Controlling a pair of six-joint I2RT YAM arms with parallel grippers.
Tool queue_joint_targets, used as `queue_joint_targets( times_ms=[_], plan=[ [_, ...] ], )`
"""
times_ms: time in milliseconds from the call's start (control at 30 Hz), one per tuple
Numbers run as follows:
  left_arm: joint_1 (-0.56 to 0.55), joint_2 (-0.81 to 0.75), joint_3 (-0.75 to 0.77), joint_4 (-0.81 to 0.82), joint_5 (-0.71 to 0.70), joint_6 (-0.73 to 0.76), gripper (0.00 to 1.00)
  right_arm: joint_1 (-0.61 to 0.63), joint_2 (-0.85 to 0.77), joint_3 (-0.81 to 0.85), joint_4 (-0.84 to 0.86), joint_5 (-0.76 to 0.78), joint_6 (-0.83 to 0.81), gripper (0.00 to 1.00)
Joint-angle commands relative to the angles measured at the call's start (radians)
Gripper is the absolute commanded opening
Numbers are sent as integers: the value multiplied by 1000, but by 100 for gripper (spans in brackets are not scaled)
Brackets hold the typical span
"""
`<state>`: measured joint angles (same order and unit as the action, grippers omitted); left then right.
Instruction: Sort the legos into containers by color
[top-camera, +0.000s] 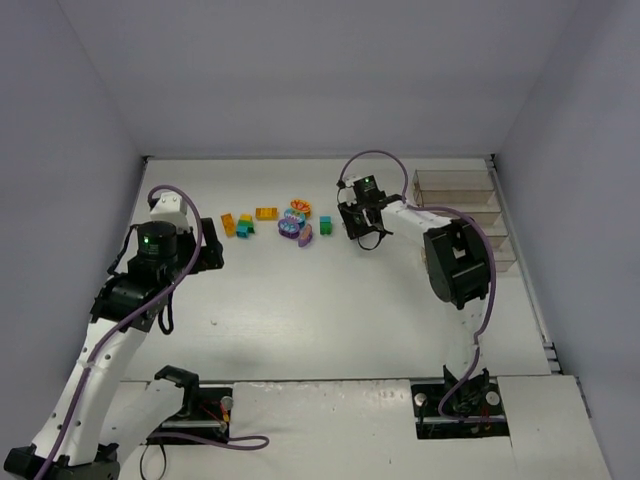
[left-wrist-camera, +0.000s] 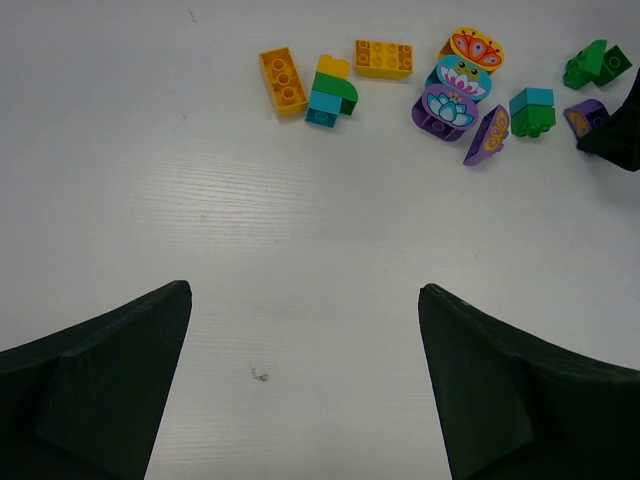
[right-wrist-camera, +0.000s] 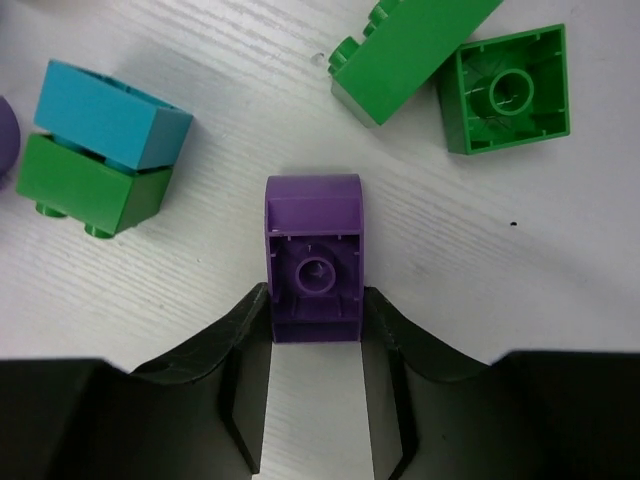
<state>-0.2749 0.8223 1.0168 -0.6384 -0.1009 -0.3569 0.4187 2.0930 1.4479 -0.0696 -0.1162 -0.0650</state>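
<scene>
The farthest clear container is open, so the robot will lift its right gripper, carry the purple brick to the right in the top view over that container and let go.
My right gripper is shut on a small purple brick that lies on its side on the white table, one finger against each side. A teal-on-green brick lies to its left, and two green bricks lie ahead to the right. In the top view the right gripper is right of the lego cluster. My left gripper is open and empty over bare table, well short of the orange, teal, green and purple legos. The clear containers stand at the far right.
Grey walls enclose the table on three sides. The right arm's elbow hangs in front of the nearer bins. The right gripper's dark tip shows at the right edge of the left wrist view.
</scene>
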Motion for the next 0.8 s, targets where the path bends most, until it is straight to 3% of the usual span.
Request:
queue_joint_targets(
  times_ms=[0, 33, 67, 100, 233, 367, 467, 767],
  plan=[
    [-3, 8, 9, 51, 12, -13, 89, -4, -16, 35, 54, 27, -7, 26],
    [-3, 8, 9, 51, 12, -14, 89, -4, -28, 25, 60, 36, -4, 17],
    [-3, 6, 9, 52, 12, -16, 89, -6, -60, 19, 95, 47, 1, 2],
    [-3, 6, 11, 52, 15, -17, 89, -6, -80, 13, 103, 59, 2, 0],
    [-1, -3, 12, 51, 20, -27, 89, -37, -180, 23, 131, 145, 31, 0],
    [-3, -11, 5, 45, 23, -37, 89, -170, -247, 72, 123, 228, 166, 0],
    [-3, -12, 5, 37, 17, -47, 89, -265, -240, 147, 76, 251, 298, 0],
    [-3, -20, -1, 28, 21, -76, 89, -397, -139, 207, -21, 369, 586, 0]
  ],
)
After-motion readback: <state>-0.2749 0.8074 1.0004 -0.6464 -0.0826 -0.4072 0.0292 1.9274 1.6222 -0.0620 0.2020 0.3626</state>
